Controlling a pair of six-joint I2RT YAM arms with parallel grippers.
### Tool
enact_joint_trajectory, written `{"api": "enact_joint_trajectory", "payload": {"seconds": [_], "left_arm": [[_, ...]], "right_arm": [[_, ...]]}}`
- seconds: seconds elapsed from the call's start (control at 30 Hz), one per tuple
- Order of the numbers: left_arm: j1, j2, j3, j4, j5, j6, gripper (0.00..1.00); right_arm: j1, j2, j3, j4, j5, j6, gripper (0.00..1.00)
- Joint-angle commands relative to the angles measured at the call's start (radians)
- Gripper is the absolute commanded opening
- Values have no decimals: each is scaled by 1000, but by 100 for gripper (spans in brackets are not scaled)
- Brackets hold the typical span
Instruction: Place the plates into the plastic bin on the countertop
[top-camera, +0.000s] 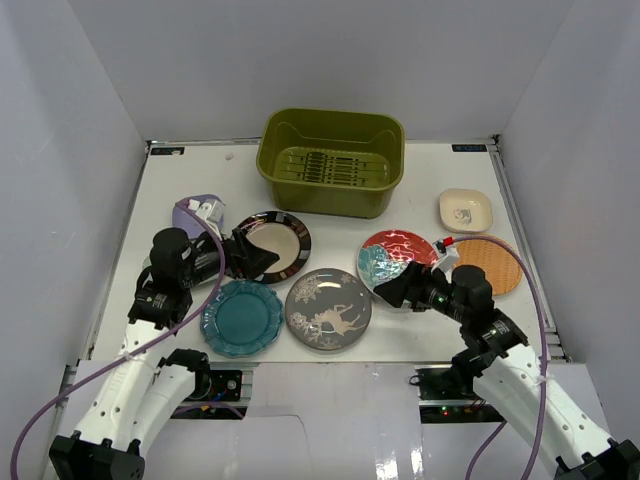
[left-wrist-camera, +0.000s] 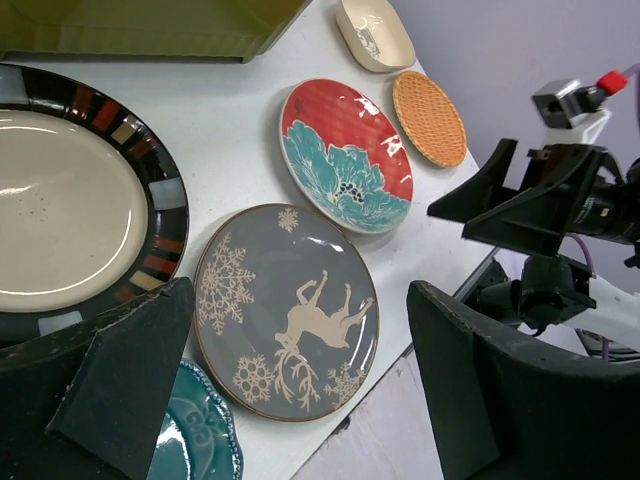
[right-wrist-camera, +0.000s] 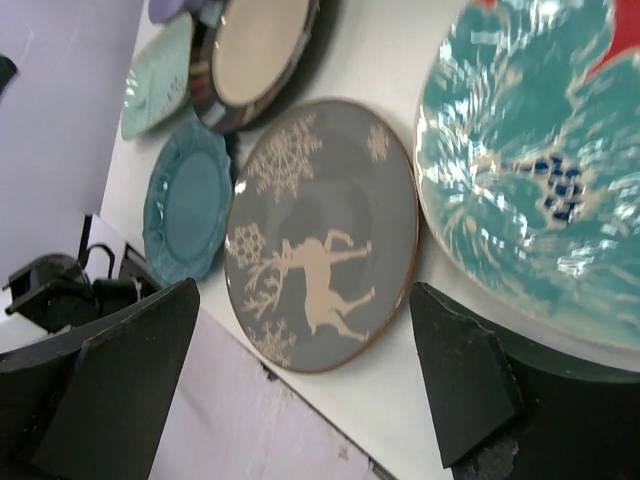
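Bare countertop leaves finger room at the grey deer plate's hoof-side rim (top-camera: 367, 325) (right-wrist-camera: 394, 316). My right gripper needs to go down and left in the top view onto it next.
The olive-green plastic bin (top-camera: 330, 160) stands empty at the back of the white countertop (top-camera: 420, 170). Lying flat are a black-rimmed cream plate (top-camera: 278, 243), a teal scalloped plate (top-camera: 242, 317), a grey deer plate (top-camera: 328, 309), a red-teal plate (top-camera: 400, 255), an orange woven plate (top-camera: 490, 264), a cream square plate (top-camera: 466, 209) and a lavender plate (top-camera: 192, 214). My left gripper (top-camera: 258, 262) is open and empty over the black-rimmed plate's near edge (left-wrist-camera: 70, 200). My right gripper (top-camera: 392, 290) is open and empty at the red-teal plate's near-left edge (right-wrist-camera: 530, 180).
A mint plate (right-wrist-camera: 155, 80) lies beside the lavender one, mostly hidden under my left arm in the top view. The grey deer plate (left-wrist-camera: 285, 310) sits between both grippers, near the table's front edge. White walls close in the left, right and back.
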Motion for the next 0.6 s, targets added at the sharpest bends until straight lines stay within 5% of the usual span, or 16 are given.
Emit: {"api": "enact_joint_trajectory", "payload": {"seconds": [0.0, 0.2, 0.57], "left_arm": [[-2, -19, 25, -22, 16, 19, 98], [-2, -79, 8, -99, -53, 66, 98], [-2, -98, -45, -87, -93, 31, 98]], "right_arm": [[2, -12, -84, -1, -100, 132, 93], [4, -104, -196, 101, -45, 214, 100], [32, 74, -309, 372, -45, 293, 79]]}}
